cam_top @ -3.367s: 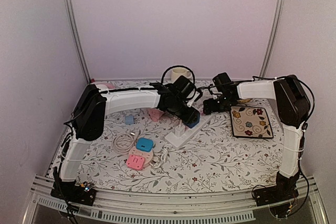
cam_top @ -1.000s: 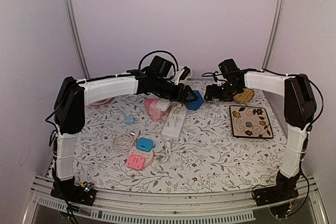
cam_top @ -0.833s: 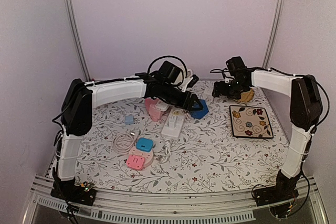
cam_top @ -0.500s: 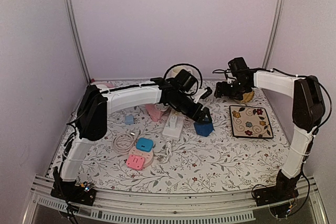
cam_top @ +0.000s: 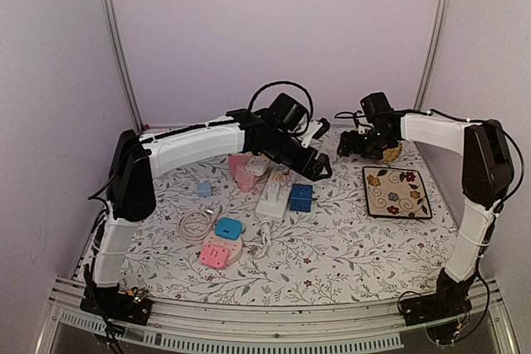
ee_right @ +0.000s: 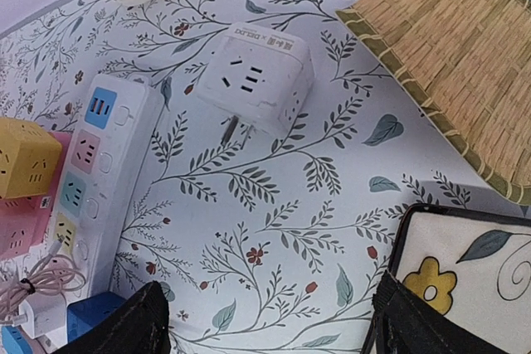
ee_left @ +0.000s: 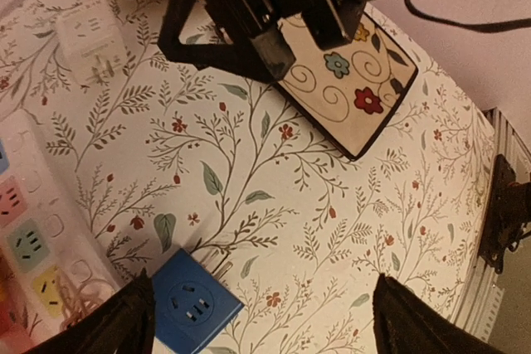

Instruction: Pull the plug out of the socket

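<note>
My left gripper comes across and down onto the power strip's white plug (cam_top: 273,191) next, as that plug sits below it and to its left in the top view.
The blue cube plug (cam_top: 301,196) lies loose on the floral tablecloth, just right of the white power strip socket (cam_top: 272,198). In the left wrist view the plug (ee_left: 195,311) shows its metal prongs pointing out sideways, free of the strip (ee_left: 33,238). My left gripper (cam_top: 319,167) hovers above and behind the plug, open, with nothing between its fingers (ee_left: 124,325). My right gripper (cam_top: 353,145) stands open over the cloth at the back right. Its view shows the strip (ee_right: 99,172) and the blue plug (ee_right: 91,312) at the lower left.
A white cube adapter (ee_right: 257,76) lies near the right gripper, beside a woven mat (ee_right: 448,64) and a floral tile (cam_top: 397,192). Pink and yellow cubes (cam_top: 245,170) sit at the strip's left side. A coiled cable (cam_top: 195,223) and pink and blue sockets (cam_top: 220,242) lie front left.
The left gripper carried the blue plug away from the strip, set it down to the strip's right, opened and lifted back. The right arm rose and shifted slightly sideways.
</note>
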Available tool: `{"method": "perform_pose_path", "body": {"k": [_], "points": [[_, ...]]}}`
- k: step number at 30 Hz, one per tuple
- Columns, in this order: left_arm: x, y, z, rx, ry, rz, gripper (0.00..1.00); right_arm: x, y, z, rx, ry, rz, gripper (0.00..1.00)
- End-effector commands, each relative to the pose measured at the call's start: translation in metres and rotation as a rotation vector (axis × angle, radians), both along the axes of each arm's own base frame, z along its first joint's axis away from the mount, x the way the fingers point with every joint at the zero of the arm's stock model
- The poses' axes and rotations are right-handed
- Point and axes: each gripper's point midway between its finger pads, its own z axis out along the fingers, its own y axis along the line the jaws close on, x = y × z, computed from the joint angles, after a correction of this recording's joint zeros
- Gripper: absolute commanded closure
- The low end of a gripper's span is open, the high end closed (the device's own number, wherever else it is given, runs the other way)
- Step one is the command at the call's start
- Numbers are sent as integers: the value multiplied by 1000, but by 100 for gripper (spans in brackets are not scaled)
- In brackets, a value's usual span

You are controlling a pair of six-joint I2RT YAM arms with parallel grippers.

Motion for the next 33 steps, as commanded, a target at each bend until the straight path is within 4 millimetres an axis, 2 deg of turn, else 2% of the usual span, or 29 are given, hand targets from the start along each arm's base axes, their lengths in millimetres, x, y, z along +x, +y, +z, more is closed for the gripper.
{"method": "perform_pose_path", "body": {"k": [1, 6, 11, 16, 23, 27, 33], "points": [[19, 36, 58, -30, -98, 155, 11, 2, 11, 18, 44, -53, 50, 12], [29, 88, 52, 39, -84, 320, 23, 5, 16, 16, 55, -50, 63, 12], [15, 112, 24, 118, -12, 379, 33, 7, 19, 14, 60, -47, 72, 12], [5, 120, -8, 197, 57, 431, 39, 9, 20, 10, 59, -40, 78, 12], [3, 110, -41, 291, 88, 456, 47, 14, 22, 8, 58, -40, 82, 12], [12, 115, -56, 360, 83, 507, 51, 14, 22, 9, 51, -43, 86, 12], [25, 124, -74, 459, 50, 564, 52, 15, 23, 9, 57, -39, 93, 12]]}}
